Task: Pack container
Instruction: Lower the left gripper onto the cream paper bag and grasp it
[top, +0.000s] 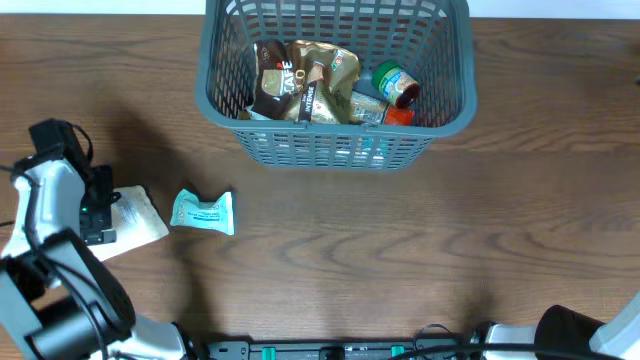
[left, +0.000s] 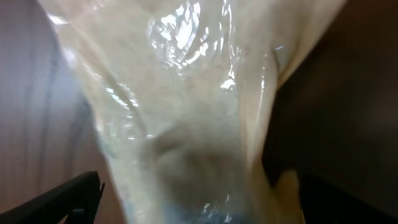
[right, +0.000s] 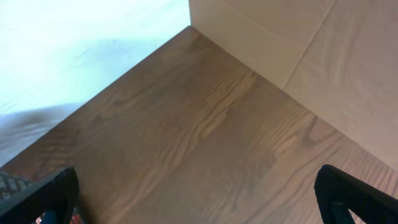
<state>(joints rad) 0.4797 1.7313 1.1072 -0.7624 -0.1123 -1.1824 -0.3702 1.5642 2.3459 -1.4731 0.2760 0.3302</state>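
My left gripper is going to move down to the whitish packet next, and then it will close its fingers on the clear film (top: 127, 220) (left: 198, 178).
The container (top: 330, 150) is a dark grey slotted basket at the top centre, holding several snack packets and a green-lidded jar (top: 392, 80). A clear whitish packet (top: 135, 222) lies on the table at the left and fills the left wrist view (left: 186, 112). My left gripper (top: 98, 208) (left: 198, 202) is open, with its fingers wide apart on either side of this packet. A teal packet (top: 203, 212) lies just right of it. My right gripper (right: 196, 186) is open and empty above bare wood. Only its arm (top: 600, 338) shows at the overhead view's bottom right.
In the right wrist view a pale wall panel (right: 298, 43) stands beyond the table's far edge, and a corner of the basket (right: 9, 183) shows at the lower left.
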